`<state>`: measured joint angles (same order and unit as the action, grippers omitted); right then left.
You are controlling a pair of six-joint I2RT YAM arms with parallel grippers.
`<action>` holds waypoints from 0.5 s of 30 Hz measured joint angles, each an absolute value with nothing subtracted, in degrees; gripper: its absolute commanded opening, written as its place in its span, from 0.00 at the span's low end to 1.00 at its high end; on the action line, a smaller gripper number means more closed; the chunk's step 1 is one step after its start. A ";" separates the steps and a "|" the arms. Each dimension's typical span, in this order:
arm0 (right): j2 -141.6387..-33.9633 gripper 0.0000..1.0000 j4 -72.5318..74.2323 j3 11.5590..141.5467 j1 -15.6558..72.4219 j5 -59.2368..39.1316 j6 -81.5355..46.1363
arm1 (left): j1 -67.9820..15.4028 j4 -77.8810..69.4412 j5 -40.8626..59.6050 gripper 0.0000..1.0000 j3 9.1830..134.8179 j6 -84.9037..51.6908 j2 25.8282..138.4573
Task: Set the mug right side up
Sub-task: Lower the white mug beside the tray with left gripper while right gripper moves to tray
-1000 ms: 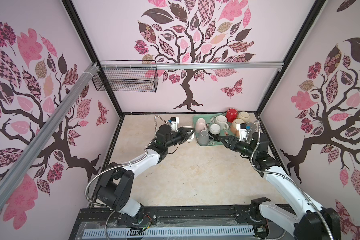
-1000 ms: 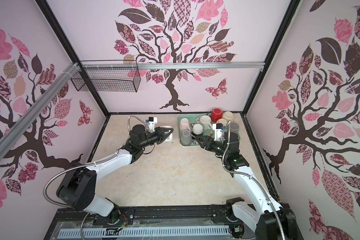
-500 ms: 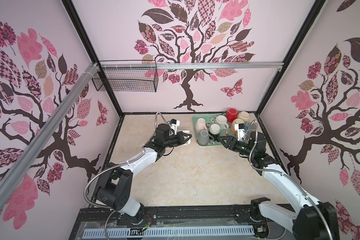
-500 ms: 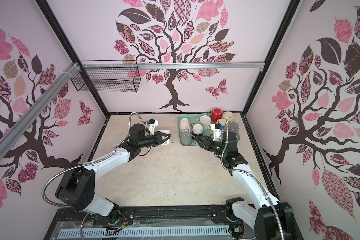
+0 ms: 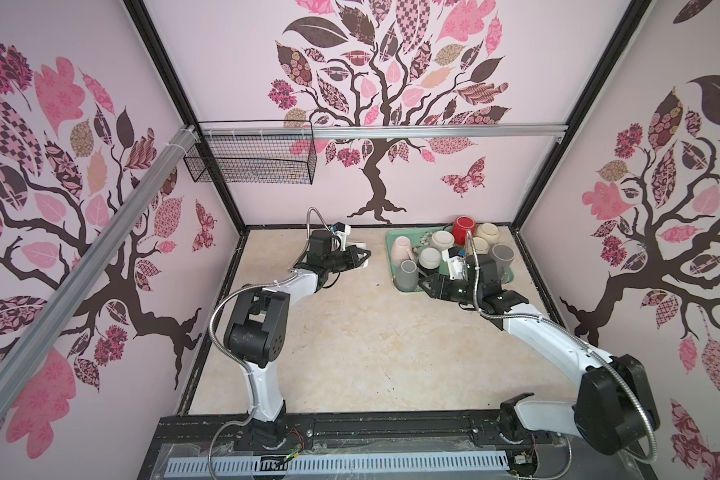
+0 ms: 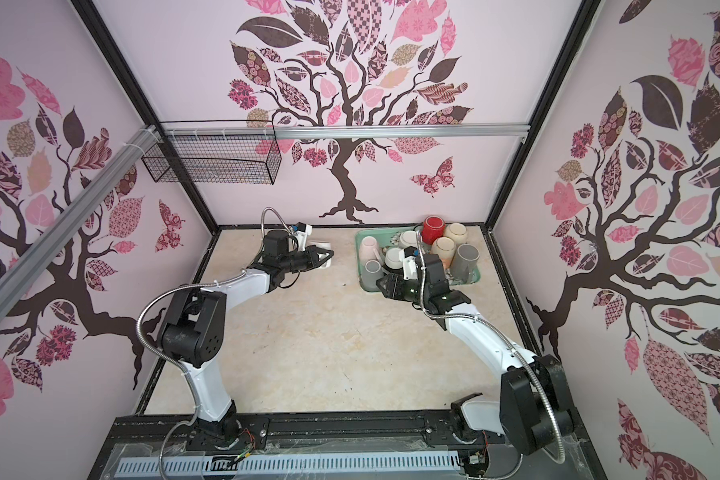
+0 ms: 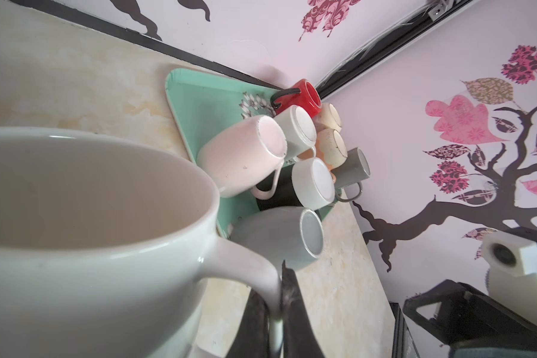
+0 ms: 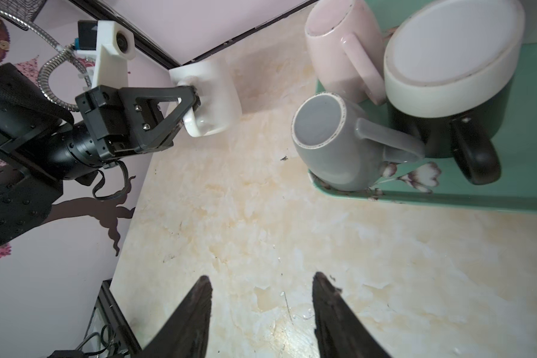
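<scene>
My left gripper needs to move outward and down to release the mug's handle, as the bare table (image 5: 365, 238) (image 7: 128, 110) beside the tray lies below and outward of the gripper.
My left gripper (image 5: 360, 261) is shut on the handle (image 7: 255, 276) of a white mug (image 7: 75, 217). It holds the mug tilted, low over the table, to the left of the tray. The mug's open mouth faces the left wrist camera. The mug (image 8: 213, 93) and the left gripper (image 8: 191, 100) also show in the right wrist view, and the mug (image 6: 324, 257) shows in a top view. My right gripper (image 8: 261, 280) is open and empty over bare table. It hangs by the front left corner of the tray in both top views (image 5: 421, 284) (image 6: 380, 284).
A teal tray (image 5: 388, 245) at the back right holds several upside-down mugs: a pink one (image 5: 402, 251), a grey one (image 5: 408, 275), a red one (image 5: 464, 227) and others. A wire basket (image 5: 250, 160) hangs on the back wall.
The left gripper has tightened on the mug's handle and moved it down, back and left. The right gripper has moved left, off the tray towards the bare table.
</scene>
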<state>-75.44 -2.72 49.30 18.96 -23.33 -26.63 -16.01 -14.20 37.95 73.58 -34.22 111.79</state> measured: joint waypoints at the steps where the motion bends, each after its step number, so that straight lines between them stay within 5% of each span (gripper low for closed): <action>1: -76.20 0.55 -2.87 49.69 18.94 -22.72 -26.17 | -16.01 -14.17 38.09 0.00 75.46 -33.67 113.71; 15: -82.72 0.55 -2.87 53.32 18.94 -20.34 -21.76 | -15.94 -12.88 38.37 0.00 97.54 -27.44 133.80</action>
